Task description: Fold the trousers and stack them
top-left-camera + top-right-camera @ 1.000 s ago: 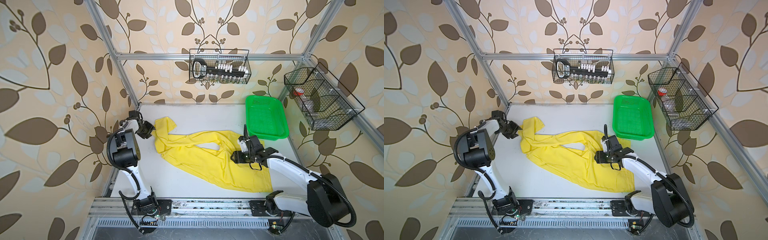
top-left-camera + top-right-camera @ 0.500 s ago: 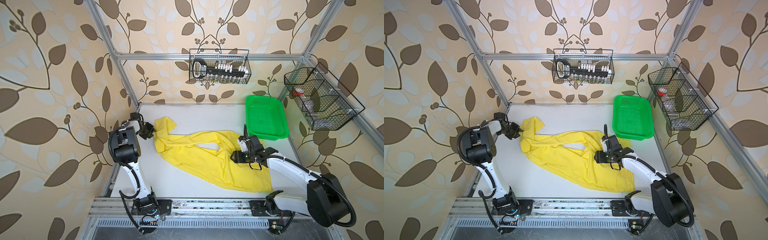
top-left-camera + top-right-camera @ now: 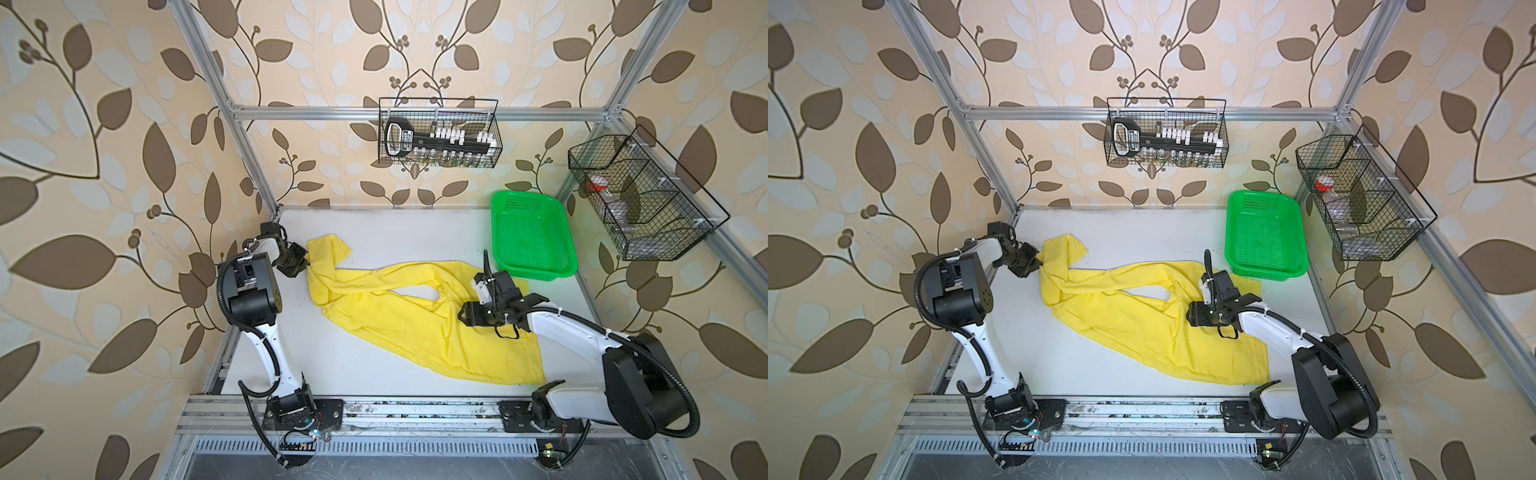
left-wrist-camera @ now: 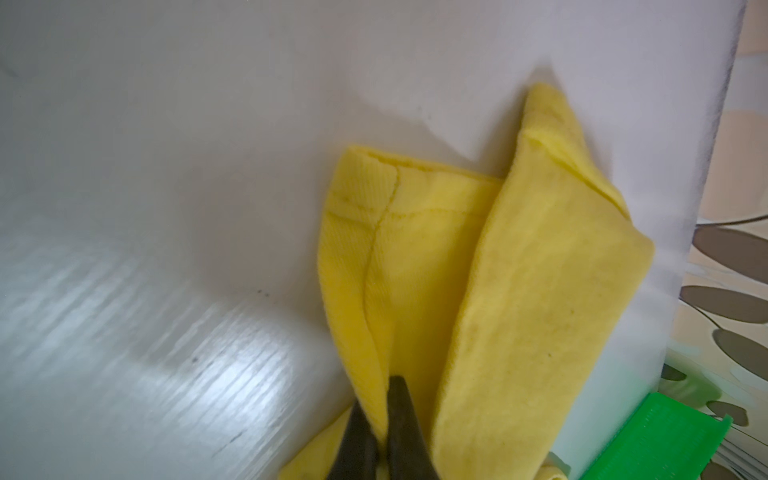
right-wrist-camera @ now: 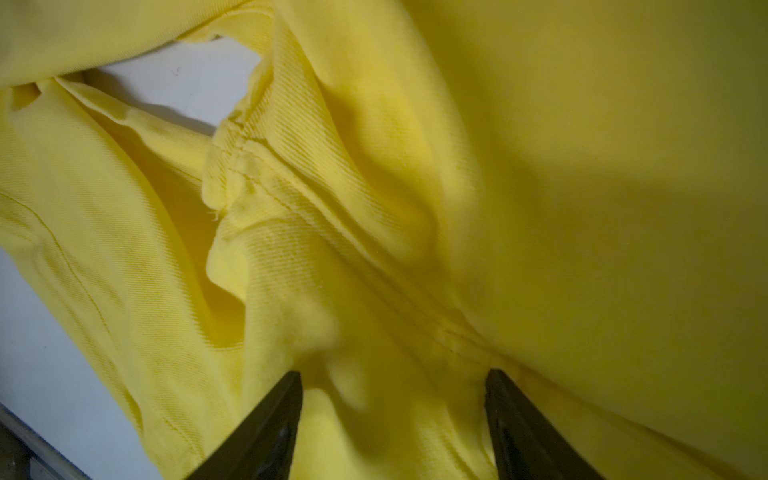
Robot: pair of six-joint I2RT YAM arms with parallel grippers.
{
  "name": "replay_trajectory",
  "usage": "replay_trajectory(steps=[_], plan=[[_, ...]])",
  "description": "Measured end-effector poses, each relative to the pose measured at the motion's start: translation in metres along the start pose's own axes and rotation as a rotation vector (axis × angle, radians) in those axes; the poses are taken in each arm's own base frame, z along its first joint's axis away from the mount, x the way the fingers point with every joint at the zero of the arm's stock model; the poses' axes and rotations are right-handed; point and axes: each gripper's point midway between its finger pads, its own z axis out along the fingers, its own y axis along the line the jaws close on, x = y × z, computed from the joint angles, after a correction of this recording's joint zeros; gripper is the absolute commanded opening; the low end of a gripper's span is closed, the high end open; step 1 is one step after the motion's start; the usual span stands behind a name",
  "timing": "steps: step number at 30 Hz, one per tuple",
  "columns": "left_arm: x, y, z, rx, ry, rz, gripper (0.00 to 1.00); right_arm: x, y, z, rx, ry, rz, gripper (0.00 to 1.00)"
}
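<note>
The bare tabletop back from my left gripper is clear. Next, my left gripper will turn, pull the fold of cloth back and let it go there.
The yellow trousers point(image 3: 415, 324) point(image 3: 1142, 324) lie spread and creased on the white table, their legs running to the left and the waist end at the front right. At the far left, my left gripper point(image 3: 306, 264) point(image 3: 1039, 261) is shut on a fold of cloth near the end of one leg. The left wrist view shows that gripper point(image 4: 384, 395) pinching the yellow edge of the trousers point(image 4: 519, 291). My right gripper point(image 3: 461, 318) point(image 3: 1190, 313) rests on the crotch area. In the right wrist view it point(image 5: 392, 378) stands open, with the trousers point(image 5: 582, 208) bunched between its fingers.
A green mesh basket point(image 3: 532, 241) point(image 3: 1262, 237) point(image 4: 665, 440) stands at the back right of the table, close to the trousers. A black wire basket point(image 3: 438, 139) hangs on the back wall and another wire basket point(image 3: 636, 199) on the right wall. Aluminium frame posts stand at the table's corners.
My left gripper has closed on the leg's edge, and the left arm has barely moved. The right arm has shifted slightly to the left, and the trousers have barely moved.
</note>
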Motion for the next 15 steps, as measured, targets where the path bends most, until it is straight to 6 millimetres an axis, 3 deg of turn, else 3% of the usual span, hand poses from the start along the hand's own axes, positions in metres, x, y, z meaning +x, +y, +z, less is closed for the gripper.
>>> replay_trajectory(steps=[4, 12, 15], plan=[[-0.002, 0.008, -0.02, -0.084, -0.038, 0.027, 0.05, 0.007, 0.002, 0.011, 0.011, 0.036, -0.014, 0.71], [0.006, 0.022, -0.093, -0.23, -0.172, 0.088, 0.07, -0.004, 0.007, 0.021, 0.07, 0.033, -0.055, 0.71], [0.014, 0.039, -0.104, -0.303, -0.18, 0.101, 0.09, -0.006, 0.006, 0.022, 0.089, 0.022, -0.063, 0.71]])
